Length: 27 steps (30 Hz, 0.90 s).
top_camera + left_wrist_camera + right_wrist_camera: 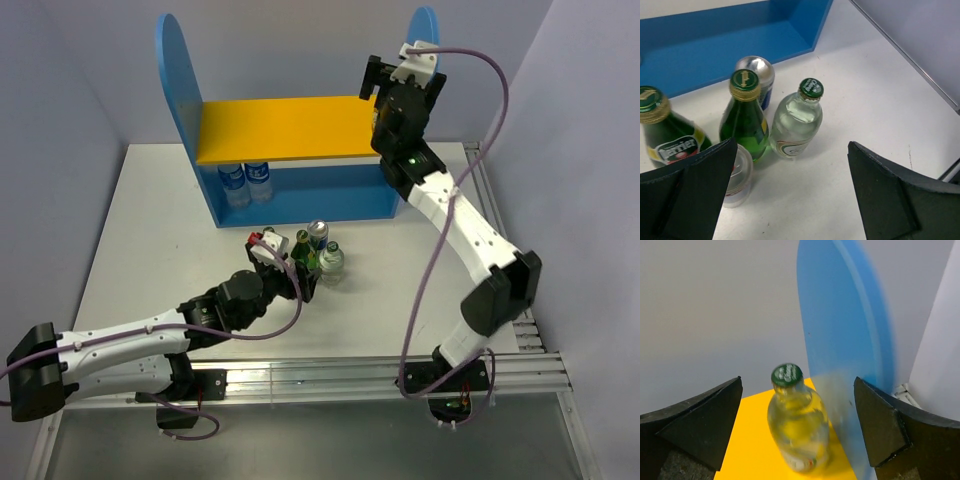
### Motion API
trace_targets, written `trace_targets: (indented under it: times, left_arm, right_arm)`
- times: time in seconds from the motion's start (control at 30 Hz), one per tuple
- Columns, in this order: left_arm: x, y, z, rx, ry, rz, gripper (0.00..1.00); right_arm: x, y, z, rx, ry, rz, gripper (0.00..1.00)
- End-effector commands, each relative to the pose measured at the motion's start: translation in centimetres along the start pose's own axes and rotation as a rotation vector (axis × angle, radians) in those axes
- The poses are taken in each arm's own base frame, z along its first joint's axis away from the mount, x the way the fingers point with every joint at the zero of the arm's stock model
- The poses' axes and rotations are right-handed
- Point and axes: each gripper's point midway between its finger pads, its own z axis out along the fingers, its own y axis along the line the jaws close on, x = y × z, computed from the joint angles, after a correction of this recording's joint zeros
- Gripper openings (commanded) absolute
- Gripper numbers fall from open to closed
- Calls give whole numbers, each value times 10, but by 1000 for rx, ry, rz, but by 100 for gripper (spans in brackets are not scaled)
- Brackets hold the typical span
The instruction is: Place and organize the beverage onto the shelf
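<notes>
The clear bottle's green cap (332,247) (811,88) is outward of my left gripper and to its right in the top view, and the bare tabletop leaves room. My left gripper needs to reach over the cap next.
The shelf's yellow upper board (280,125) spans its blue side panels (175,60). My right gripper (374,98) is open at the board's right end. In the right wrist view a clear yellowish bottle (797,430) with a green cap stands free on the board (755,440) against the blue panel (845,340), between my open gripper (798,381). My left gripper (300,268) is open and empty by the cluster on the table. There stand two green bottles (744,120) (665,135), a silver-topped can (760,75) and a clear bottle (796,122).
Two small blue-labelled drinks (246,182) stand on the shelf's lower level at the left. A small clear plastic container (737,175) sits beside my left finger. Aluminium rails (380,375) run along the table's near and right edges. Grey walls close in behind and on both sides.
</notes>
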Motion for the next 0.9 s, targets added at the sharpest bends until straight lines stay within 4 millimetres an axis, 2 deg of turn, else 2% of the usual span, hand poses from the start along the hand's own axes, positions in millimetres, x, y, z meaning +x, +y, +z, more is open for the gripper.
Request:
trace_targets:
  times: [0.0,0.03,0.07,0.1,0.13,0.17,0.2,0.23,0.27,0.3,0.37,0.43,0.47,0.53,0.57,0.63,0.67,0.73,0.83,0.87]
  left_arm:
    - [-6,-24,9,98,-25,10,99]
    - [-4,-28,11,115,-19,11,99]
    - [-2,-31,13,125,-19,11,99]
    - [0,-35,19,136,-18,10,99]
    - [2,-39,21,146,-14,9,99]
    - [11,-40,27,144,5,19,99]
    - [7,-43,31,147,-7,13,99]
    - [8,-44,34,142,-7,13,99]
    - [15,-43,40,133,7,26,99]
    - [12,-45,44,125,-5,23,99]
    - [15,-44,51,100,-4,37,99]
    - [8,-46,56,93,-26,37,99]
    - [11,-46,59,88,-21,45,99]
    - [5,-47,65,70,-37,50,99]
    - [5,-49,71,65,-36,56,99]
    - [5,-49,77,45,-38,64,99]
    - [11,-48,82,32,-26,76,99]
    - [7,-50,88,18,-36,74,99]
    - [13,-54,99,13,-26,79,99]
    - [15,-55,104,9,-22,80,99]
  right_arm:
    - [-65,-32,-41,49,-100,143,100]
    - [-66,-33,-48,44,-99,153,100]
    - [-57,-34,-56,39,-82,145,100]
    - [-69,-45,-69,50,-96,183,100]
    - [-58,-43,-80,37,-76,177,100]
    - [-57,-46,-88,32,-72,187,100]
    - [-69,-58,-102,35,-86,231,100]
    - [-70,-59,-113,17,-82,249,100]
    - [-55,-62,-120,11,-58,225,100]
    - [-65,-75,-134,5,-71,300,100]
    - [-62,-91,-153,-16,-67,351,100]
    - [-45,-101,-163,-19,-43,340,100]
    - [-49,-111,-171,-21,-51,363,100]
    - [-34,-117,-177,-23,-28,337,100]
    - [-33,-123,-181,-17,-28,343,100]
    - [-18,-127,-184,-7,4,303,100]
    - [-16,-131,-187,2,6,311,100]
    - [-3,-136,-191,9,32,288,100]
    - [6,-144,-198,12,42,291,100]
    - [4,-149,-201,12,35,315,100]
